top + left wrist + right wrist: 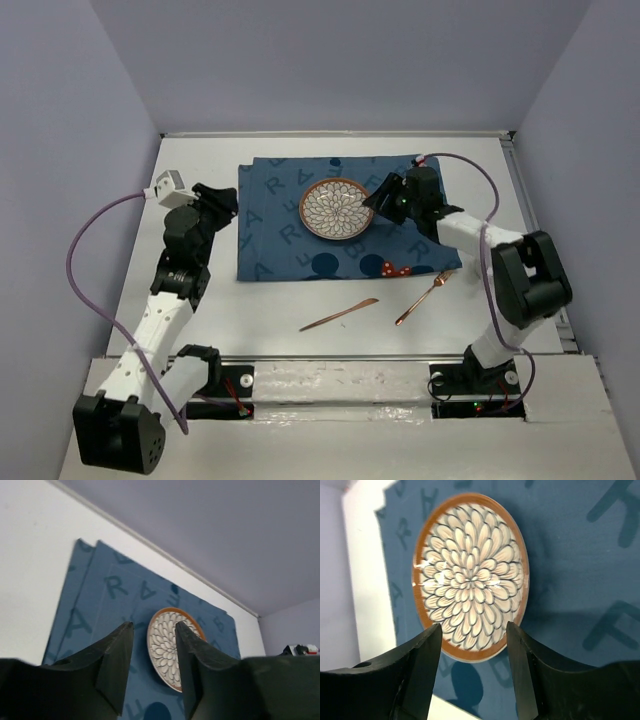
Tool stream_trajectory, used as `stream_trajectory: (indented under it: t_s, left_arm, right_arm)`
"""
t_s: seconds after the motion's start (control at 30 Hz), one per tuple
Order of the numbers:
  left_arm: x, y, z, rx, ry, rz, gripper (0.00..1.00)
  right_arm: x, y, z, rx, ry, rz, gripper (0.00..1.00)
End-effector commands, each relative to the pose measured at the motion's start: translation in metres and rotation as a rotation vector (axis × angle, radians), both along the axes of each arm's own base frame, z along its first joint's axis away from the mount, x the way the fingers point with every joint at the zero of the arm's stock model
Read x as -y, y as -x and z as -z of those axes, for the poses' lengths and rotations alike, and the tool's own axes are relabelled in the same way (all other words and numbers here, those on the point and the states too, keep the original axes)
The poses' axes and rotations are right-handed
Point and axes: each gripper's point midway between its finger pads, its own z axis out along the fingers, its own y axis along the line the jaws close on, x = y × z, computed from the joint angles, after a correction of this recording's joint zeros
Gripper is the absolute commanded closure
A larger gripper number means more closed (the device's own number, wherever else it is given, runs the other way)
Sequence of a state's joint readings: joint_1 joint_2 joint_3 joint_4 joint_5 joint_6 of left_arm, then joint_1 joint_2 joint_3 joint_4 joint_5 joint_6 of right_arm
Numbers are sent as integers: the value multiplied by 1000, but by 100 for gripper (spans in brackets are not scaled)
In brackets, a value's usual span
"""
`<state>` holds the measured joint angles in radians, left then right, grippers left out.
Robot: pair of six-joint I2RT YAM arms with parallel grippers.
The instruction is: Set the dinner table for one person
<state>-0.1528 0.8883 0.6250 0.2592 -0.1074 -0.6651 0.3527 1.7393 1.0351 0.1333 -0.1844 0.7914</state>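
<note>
My right gripper is going to move away from the plate (336, 208), past the placemat's front edge, and down onto the copper fork's handle (414, 304), which is clear on the table.
A round plate (336, 208) with a brown rim and a petal pattern lies on a dark-blue letter-printed placemat (270, 240) on the white dinner table (200, 300). My right gripper (384, 196) is open and empty just right of the plate. In the right wrist view its gripper (473, 625) hovers over the plate's (470, 575) near rim. My left gripper (222, 204) is open and empty at the placemat's left edge. In the left wrist view its gripper (152, 626) points at the plate (167, 647). A copper knife (340, 314) and a copper fork (425, 297) lie on the bare table in front of the placemat.
A small red-orange mark or object (392, 268) sits at the placemat's front right corner. Grey walls close the table at the back and sides. The placemat's left edge is folded double (82, 580). Purple cables hang from both arms.
</note>
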Motion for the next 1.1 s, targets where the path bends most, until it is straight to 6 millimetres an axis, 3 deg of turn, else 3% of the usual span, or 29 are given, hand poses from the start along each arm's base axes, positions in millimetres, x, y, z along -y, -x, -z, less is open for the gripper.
stream_trajectory:
  t_s: [0.0,0.03,0.07,0.1,0.17,0.2,0.3,0.4,0.47,0.57,0.73,1.07]
  left_arm:
    - [42,26,-64,146,-86,241,45]
    - [41,28,-73,169,-100,242,43]
    - [53,40,-80,189,-116,321,41]
    - [57,47,-83,207,-157,357,36]
    - [67,67,-85,231,-198,452,28]
    - [69,74,-84,241,-215,472,22]
    - [77,95,-73,244,-289,528,10]
    - [77,110,-57,232,-338,539,2]
    - [75,120,-70,276,-355,520,1]
    - [77,129,-76,305,-359,533,1]
    - [84,143,-84,344,-346,566,1]
    - [87,152,-88,369,-339,587,1]
  right_arm:
    - [38,26,-44,122,99,75,40]
    - [45,36,-43,115,113,85,41]
    - [54,47,-39,102,135,112,41]
    - [65,75,-28,57,150,116,42]
    - [82,100,-18,20,183,153,43]
    - [93,127,-9,-30,199,166,43]
    - [115,172,1,-118,233,208,43]
    - [139,204,14,-214,313,261,43]
    - [149,217,24,-277,350,291,43]
    - [141,219,28,-321,325,274,43]
    - [158,221,57,-416,427,351,47]
    - [161,207,88,-476,504,361,57]
